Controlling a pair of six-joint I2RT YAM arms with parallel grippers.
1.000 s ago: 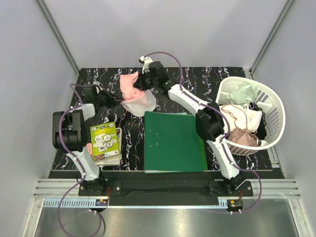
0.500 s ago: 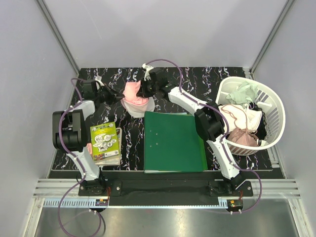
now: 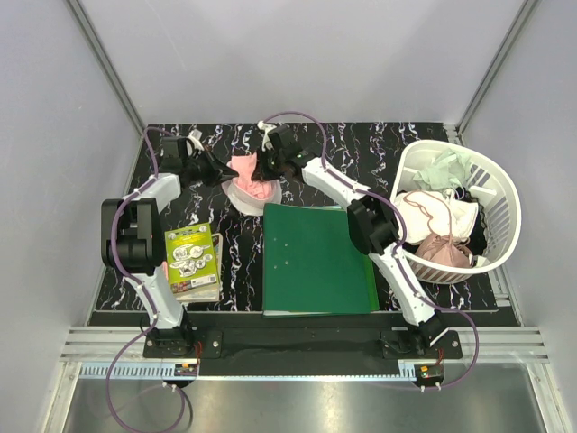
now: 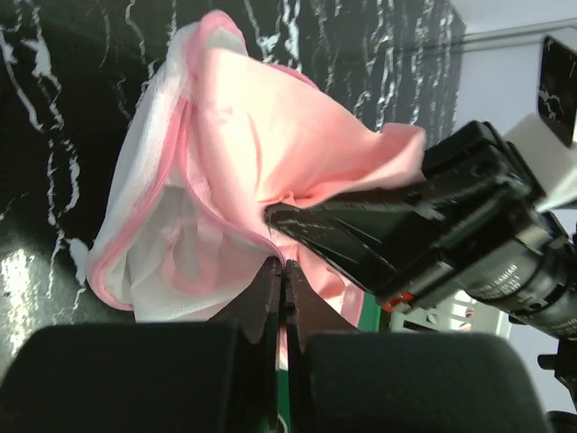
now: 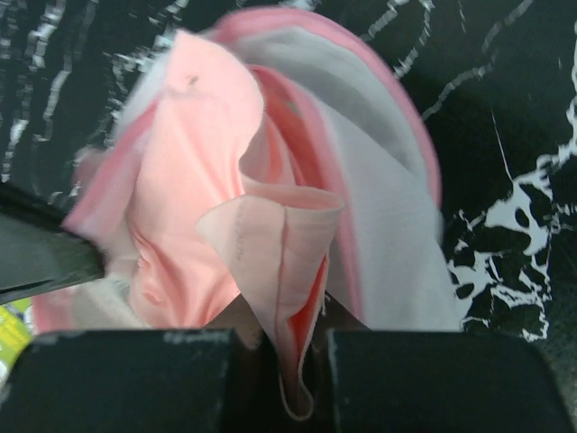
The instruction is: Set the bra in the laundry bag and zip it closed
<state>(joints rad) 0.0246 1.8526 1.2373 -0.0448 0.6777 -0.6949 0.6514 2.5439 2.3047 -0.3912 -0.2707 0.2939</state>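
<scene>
My right gripper is going to move slightly back next, over the bag's opening (image 3: 256,188) (image 5: 185,262), and let go of the bra's fold there, because the bra already lies bunched within the bag's pink rim.
The laundry bag (image 3: 251,200), white mesh with a pink rim, lies at the back of the black marbled table, its mouth open. The pink bra (image 3: 245,168) is bunched in that mouth, partly inside. My left gripper (image 3: 225,170) is at the bag's left side; in the left wrist view it (image 4: 284,271) is shut on the bag's (image 4: 153,271) pink rim. My right gripper (image 3: 261,169) comes from the right; in the right wrist view it (image 5: 293,361) is shut on a fold of the bra (image 5: 180,180), against the mesh (image 5: 379,207).
A green folder (image 3: 315,257) lies just in front of the bag. A stack of books with a green cover (image 3: 191,260) sits at the front left. A big white slatted basket (image 3: 491,164) full of clothes stands at the right.
The left gripper has moved back and up along the bag's left side. The right gripper has carried the bra down into the bag's mouth. The bag has bunched up smaller.
</scene>
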